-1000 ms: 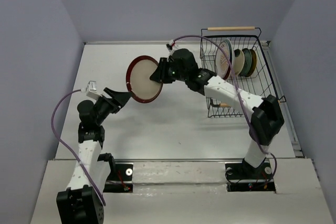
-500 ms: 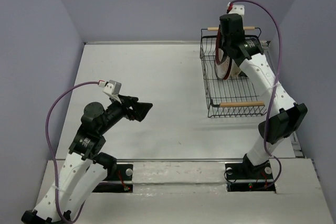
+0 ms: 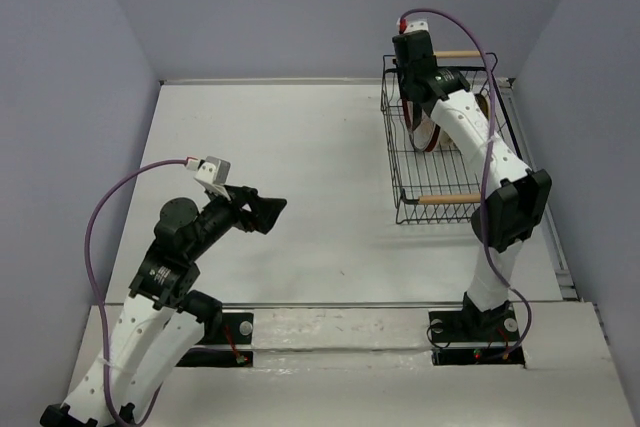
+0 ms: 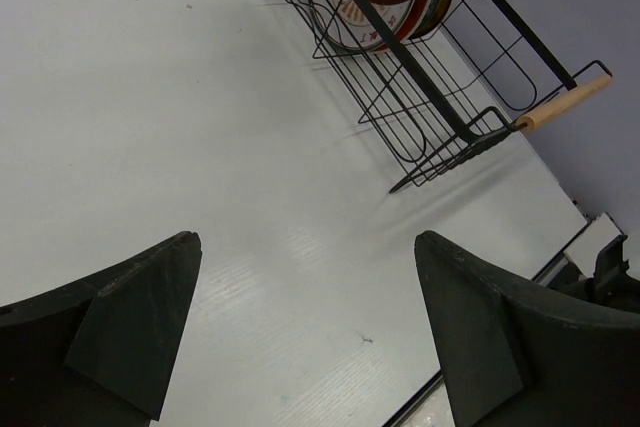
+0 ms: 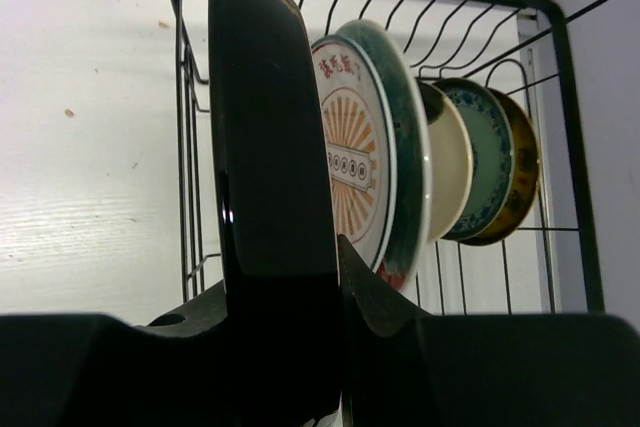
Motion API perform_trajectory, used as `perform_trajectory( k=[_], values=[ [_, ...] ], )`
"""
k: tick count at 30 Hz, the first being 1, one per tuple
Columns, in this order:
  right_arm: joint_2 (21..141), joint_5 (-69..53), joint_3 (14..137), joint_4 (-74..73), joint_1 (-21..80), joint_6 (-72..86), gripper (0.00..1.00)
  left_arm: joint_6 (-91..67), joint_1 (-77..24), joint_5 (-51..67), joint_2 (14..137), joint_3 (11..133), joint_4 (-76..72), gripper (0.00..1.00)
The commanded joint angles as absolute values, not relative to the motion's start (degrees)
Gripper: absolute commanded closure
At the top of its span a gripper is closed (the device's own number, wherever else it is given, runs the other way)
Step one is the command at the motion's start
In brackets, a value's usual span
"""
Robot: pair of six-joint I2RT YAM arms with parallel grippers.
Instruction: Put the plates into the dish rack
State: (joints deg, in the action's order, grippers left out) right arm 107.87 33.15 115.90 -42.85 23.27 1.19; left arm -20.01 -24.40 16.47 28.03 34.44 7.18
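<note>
My right gripper holds its red-rimmed beige plate and will lower into the gap (image 3: 398, 114) (image 5: 203, 182) between the rack's side bar and the white plate to release it, since that gap is empty.
The dish rack (image 3: 392, 162) stands at the far right of the table. My right gripper (image 3: 418, 97) is still above its left part, shut on the red-rimmed beige plate (image 3: 427, 135), which is held on edge. In the right wrist view that plate (image 5: 268, 147) is a dark edge-on disc between my fingers (image 5: 372, 292). Beside it stand the white plate with orange pattern (image 5: 348, 147), the floral plate (image 5: 408, 157), the cream plate (image 5: 447, 162), the blue patterned plate (image 5: 487, 152) and the yellow plate (image 5: 521, 172). My left gripper (image 3: 268, 209) is open and empty above the table's middle left.
The rack has a wooden handle at the near end (image 3: 447, 199) and one at the far end (image 3: 462, 53). In the left wrist view the rack (image 4: 430, 112) and its handle (image 4: 565, 102) lie ahead to the right. Grey walls close in the table.
My right gripper carried the red-rimmed plate from over the table's middle rightward to the rack, and is still lowering it beside the other plates. My left arm drew back, open and empty.
</note>
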Motion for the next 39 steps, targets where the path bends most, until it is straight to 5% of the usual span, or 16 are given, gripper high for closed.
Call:
perform_trajectory(
  k=[1,39],
  values=[
    [108.71,33.75,120.85,-35.68,21.98,-0.44,0.93,-19.16,-24.7,17.31,27.77,33.84,5.36,0.01],
    [119.27,25.58,116.46,-31.2,17.23,7.64,0.93,-19.07,-24.7,16.7,27.42,33.75,5.27,0.01]
  ],
)
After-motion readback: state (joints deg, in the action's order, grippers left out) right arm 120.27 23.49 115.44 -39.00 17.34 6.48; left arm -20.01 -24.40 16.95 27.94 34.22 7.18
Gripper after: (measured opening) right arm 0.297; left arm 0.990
